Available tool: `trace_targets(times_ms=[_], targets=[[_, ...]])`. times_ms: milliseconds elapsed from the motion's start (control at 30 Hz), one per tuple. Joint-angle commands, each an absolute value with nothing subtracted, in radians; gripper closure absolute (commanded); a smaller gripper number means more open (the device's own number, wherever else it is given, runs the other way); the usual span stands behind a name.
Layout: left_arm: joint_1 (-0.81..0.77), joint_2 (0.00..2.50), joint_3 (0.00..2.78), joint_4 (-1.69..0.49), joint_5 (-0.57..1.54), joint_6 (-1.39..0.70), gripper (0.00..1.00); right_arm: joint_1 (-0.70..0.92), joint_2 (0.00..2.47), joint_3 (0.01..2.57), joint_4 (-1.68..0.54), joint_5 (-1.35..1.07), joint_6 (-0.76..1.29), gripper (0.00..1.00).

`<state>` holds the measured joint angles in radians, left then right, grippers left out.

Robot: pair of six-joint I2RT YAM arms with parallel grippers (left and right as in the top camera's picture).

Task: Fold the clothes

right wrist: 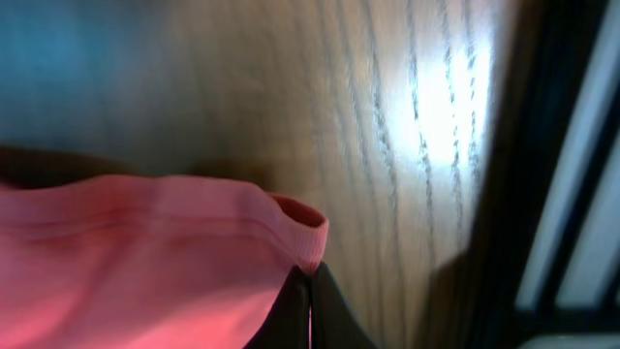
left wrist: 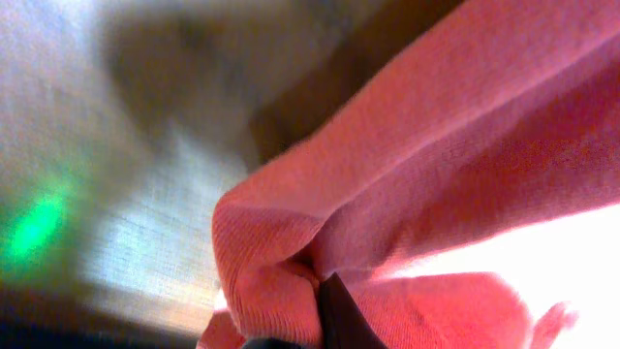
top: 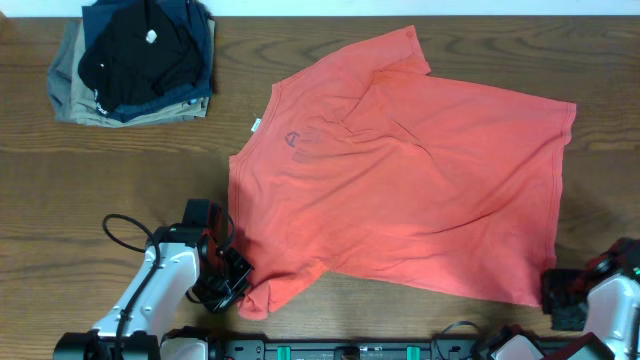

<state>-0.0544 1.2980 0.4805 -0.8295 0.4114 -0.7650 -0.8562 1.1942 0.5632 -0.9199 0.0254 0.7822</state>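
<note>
My left gripper next lifts, carries the bunched fold outward and releases it over the neck edge by the white tag (top: 264,138), since that lies outward of my gripper.
The clothes, a coral-red T-shirt (top: 420,170), lie spread flat on the wooden table (top: 300,40), neck toward the left and hem toward the right. My left gripper (top: 238,283) is at the near left sleeve, shut on a bunch of the red cloth (left wrist: 436,165); one dark fingertip (left wrist: 339,315) shows against the folds. My right gripper (top: 553,290) is at the near right hem corner. In the right wrist view its jaws meet (right wrist: 308,279) on the stitched hem edge of the shirt (right wrist: 145,252).
A stack of folded black, navy and khaki garments (top: 135,60) sits at the far left corner. A black cable (top: 120,232) loops beside the left arm. A dark rail (top: 360,350) runs along the table's near edge.
</note>
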Motion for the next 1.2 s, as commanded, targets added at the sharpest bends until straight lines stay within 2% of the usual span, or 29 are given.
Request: trace_targets(times_ms=[0,233,667,933,1167], targets=[[-0.056,1.267,0.514,-0.885,0.460,-0.705,0.94,-0.872,1.191,0.677,-0.983,0.030,0.788,0.98],[-0.056,1.083,0.601,-1.039,0.451,-0.681,0.94,-0.872,1.191,0.826,-1.146,0.030,0.788,0.99],[-0.056,0.796,0.841,-1.215,0.394,-0.681,0.94,-0.872,1.191,0.924,-1.210,0.057,0.788,0.99],[-0.056,0.804,0.891,-1.192,0.352,-0.685,0.94,-0.871,1.191,1.019,-1.243,0.055,0.749,0.98],[-0.056,0.862,0.889,-1.007,0.293,-0.685,0.94,-0.838,1.191,1.018,-1.188,0.030,0.760,0.98]])
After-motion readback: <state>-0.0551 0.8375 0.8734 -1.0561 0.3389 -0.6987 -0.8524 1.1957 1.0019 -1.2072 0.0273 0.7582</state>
